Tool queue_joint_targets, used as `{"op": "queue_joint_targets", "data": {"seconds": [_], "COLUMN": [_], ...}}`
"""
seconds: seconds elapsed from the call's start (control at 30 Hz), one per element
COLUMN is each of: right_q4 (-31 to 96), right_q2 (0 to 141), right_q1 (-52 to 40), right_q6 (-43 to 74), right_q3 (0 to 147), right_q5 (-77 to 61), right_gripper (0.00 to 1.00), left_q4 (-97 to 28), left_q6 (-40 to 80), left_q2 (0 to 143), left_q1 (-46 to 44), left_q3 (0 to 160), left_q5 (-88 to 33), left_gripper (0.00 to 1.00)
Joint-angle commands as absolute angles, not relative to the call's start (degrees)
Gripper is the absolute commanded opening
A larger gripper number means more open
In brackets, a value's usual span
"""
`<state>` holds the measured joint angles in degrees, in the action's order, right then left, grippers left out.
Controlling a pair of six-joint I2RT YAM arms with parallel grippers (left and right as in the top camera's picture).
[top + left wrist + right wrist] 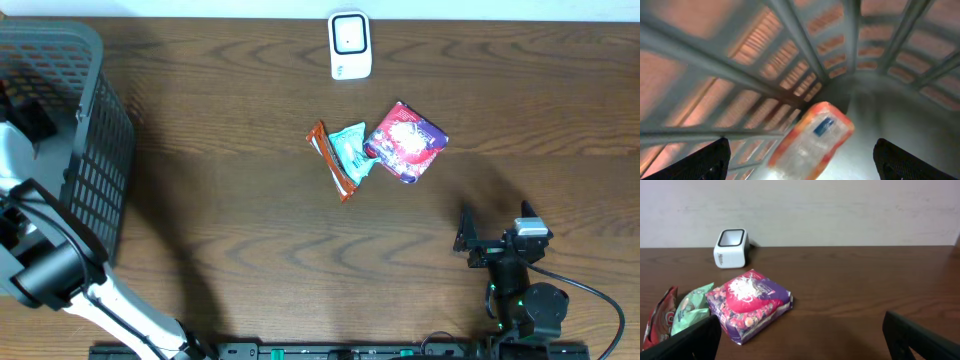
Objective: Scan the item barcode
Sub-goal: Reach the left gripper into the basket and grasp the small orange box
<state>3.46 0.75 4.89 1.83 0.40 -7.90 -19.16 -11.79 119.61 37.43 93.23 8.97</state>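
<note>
My left gripper moves down further into the grey basket next, onto the orange and white packet's middle [809, 146]. The packet lies on the basket's bottom between the gripper's open fingers, hence this move.
The white barcode scanner [350, 44] stands at the table's far edge, also visible as the scanner [731, 247] in the right wrist view. Three items lie mid-table: a purple-and-red bag [406, 141], a green packet [352, 148] and a red-brown packet [332, 160]. My left gripper [800, 160] is down inside the grey basket [85, 150], open, with a blurred white packet with orange edges [812, 140] lying loose between its fingers, touching neither. My right gripper [497, 228] rests open near the front right, empty, facing the purple bag [747, 302].
The basket's mesh wall [740, 60] closes round the left gripper on all sides. The left arm [50, 265] reaches into the basket from the front left. Bare wooden table [865, 295] lies between the right gripper and the items.
</note>
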Motion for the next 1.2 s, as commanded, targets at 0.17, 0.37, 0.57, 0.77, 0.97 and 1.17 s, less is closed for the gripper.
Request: {"op": "queue_joint_targets", "data": {"seconds": [0.17,0.37,0.57,0.77,0.97,1.17], "right_q4": [3.66,3.66,3.68,3.66,3.66,3.66], "right_q2": [0.71,0.71,0.71,0.71,0.73,0.73], "right_q1": [4.40,4.40,4.40,4.40,4.40,4.40], "right_q6": [0.78,0.78,0.78,0.78,0.78,0.78], "right_q3": [0.32,0.32,0.32,0.32,0.32,0.32], "right_q5": [-7.86,-7.86,-7.86,-7.86,-7.86,-7.86], "right_gripper": [0.99,0.99,0.99,0.99,0.99,0.99], "left_q4": [-15.92,-17.12,-17.06,-12.93,-11.86,-14.74], "left_q6": [-15.81,-15.81,-6.74,7.92,23.44,41.87], "left_q2": [124.44,124.29,117.40,102.28,86.85,74.76], "left_q1": [37.58,37.69,37.65,37.65,37.50,30.26], "left_q3": [92.82,92.82,92.82,92.82,92.82,92.82], "left_q5": [9.06,9.13,9.39,-8.54,-28.14,-29.58], "left_gripper": [0.64,0.08,0.07,0.07,0.07,0.07]}}
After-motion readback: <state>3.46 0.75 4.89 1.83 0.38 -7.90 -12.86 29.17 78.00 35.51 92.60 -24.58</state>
